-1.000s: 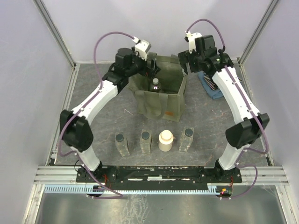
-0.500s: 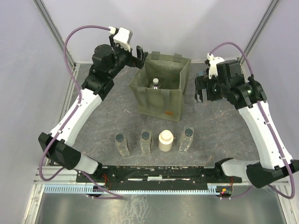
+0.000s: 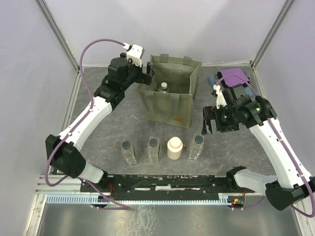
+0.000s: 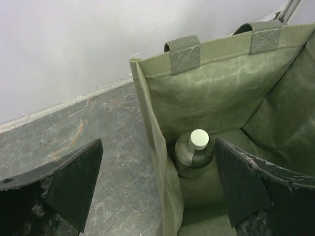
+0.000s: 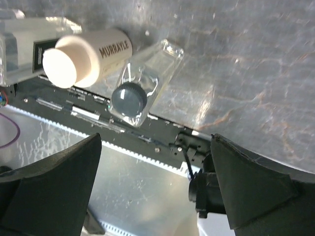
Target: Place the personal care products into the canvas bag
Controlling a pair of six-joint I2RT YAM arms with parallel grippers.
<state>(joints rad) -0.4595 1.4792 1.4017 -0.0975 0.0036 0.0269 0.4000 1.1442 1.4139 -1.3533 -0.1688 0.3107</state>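
Observation:
My right gripper moves down and to the left in the top view onto the clear bottle nearest it next, because the open fingers hang high beside the bottle's cap.
The olive canvas bag [image 3: 172, 101] stands at the back middle of the table. The round white-capped bottle [image 3: 163, 88] stands inside it; in the left wrist view the bottle [image 4: 194, 155] sits against the bag's left wall [image 4: 162, 147]. My left gripper [image 3: 147, 73] is open and empty, its jaws either side of that wall [image 4: 157, 143]. Three clear bottles [image 3: 127, 151] [image 3: 154, 148] [image 3: 197, 146] and the cream jar [image 3: 174, 148] stand in a near row. My right gripper [image 3: 207, 124] is open and empty, just behind and above the rightmost bottle [image 5: 140, 93], beside the jar [image 5: 83, 56].
A blue and purple folded cloth [image 3: 235, 78] lies at the back right, partly under the right arm. The black base rail [image 3: 162, 183] runs along the near edge. Grey walls and metal posts close in the table on three sides.
My right arm swung from beside the bag toward the near right, ending over the rightmost clear bottle. My left arm shifted closer to the bag's left rim. Both grippers stayed open.

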